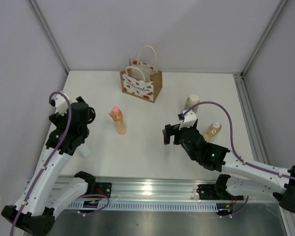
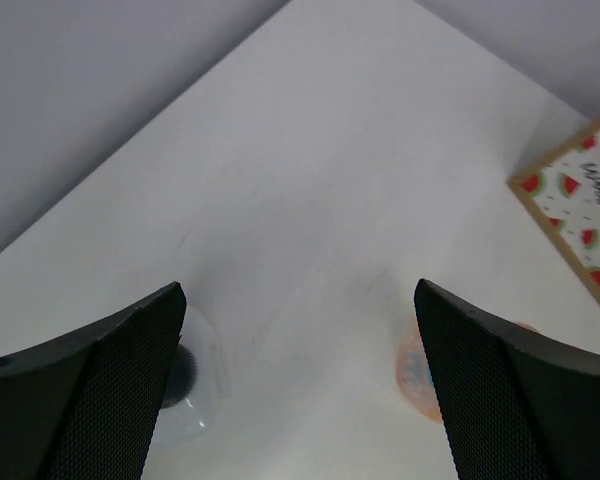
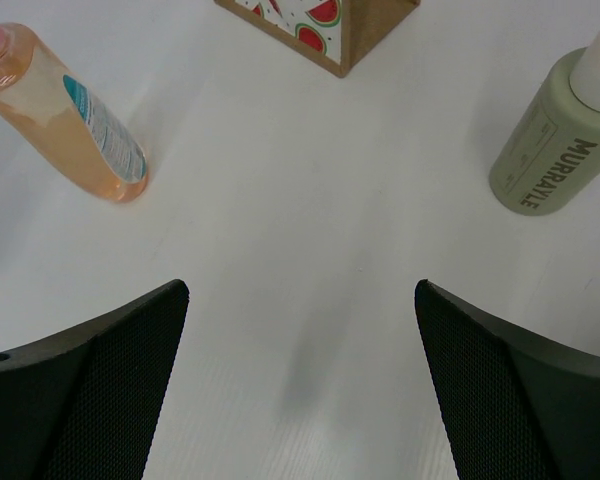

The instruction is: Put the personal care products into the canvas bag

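Note:
The clear black-lidded jar [image 2: 185, 375] sits partly behind one finger rather than between both, so the robot will bring its left gripper back and down to straddle it.
The canvas bag [image 1: 141, 81] stands upright at the back of the table, and part of it shows in both wrist views [image 2: 580, 220] [image 3: 320, 20]. The peach bottle [image 1: 119, 120] [image 3: 70, 110] lies left of centre. The olive-beige bottle [image 1: 191, 103] [image 3: 555, 150] and the amber bottle [image 1: 213, 131] are at the right. The clear black-lidded jar [image 2: 185, 375] sits by my left finger, partly hidden. My left gripper [image 1: 78, 137] [image 2: 298, 290] is open and empty above the table. My right gripper [image 1: 171, 133] [image 3: 300, 288] is open and empty, between the peach and olive bottles.
The white table [image 1: 152, 157] is bounded by grey walls at the left, back and right, with a metal rail [image 1: 246, 113] along its right side. The arm bases stand on the near metal rail [image 1: 152, 189].

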`<state>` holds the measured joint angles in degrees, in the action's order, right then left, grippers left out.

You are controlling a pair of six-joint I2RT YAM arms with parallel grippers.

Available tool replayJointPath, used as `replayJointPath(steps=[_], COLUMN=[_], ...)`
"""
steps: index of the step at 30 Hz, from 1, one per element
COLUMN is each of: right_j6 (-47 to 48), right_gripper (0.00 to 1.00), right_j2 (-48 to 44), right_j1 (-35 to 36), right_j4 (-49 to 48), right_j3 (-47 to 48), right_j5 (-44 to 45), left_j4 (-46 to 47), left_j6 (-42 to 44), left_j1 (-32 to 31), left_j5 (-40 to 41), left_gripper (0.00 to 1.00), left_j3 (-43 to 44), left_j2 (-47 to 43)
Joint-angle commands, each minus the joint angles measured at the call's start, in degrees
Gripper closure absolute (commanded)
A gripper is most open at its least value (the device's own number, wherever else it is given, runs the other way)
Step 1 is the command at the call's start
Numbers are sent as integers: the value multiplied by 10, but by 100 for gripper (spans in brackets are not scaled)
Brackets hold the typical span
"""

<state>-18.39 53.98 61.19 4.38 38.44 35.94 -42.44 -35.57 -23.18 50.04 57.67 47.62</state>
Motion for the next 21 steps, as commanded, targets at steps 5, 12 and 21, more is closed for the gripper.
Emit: replayJointPath(steps=[5,12,21], right_j6=[-3,-9,-9], right_gripper=[1,1,1], right_j2=[32,50,19], right_j1=[3,2,2], right_j4=[21,40,36], right_j3=[43,55,44], right_j5=[6,32,42], left_j4=[-77,-91,-67], left_j6=[2,-40,-140], left_j1=[140,147,152], left_j5=[-71,-46,-67], left_gripper=[1,1,4], left_j3=[-21,-88,-194], left_j2=[-16,-36,-2])
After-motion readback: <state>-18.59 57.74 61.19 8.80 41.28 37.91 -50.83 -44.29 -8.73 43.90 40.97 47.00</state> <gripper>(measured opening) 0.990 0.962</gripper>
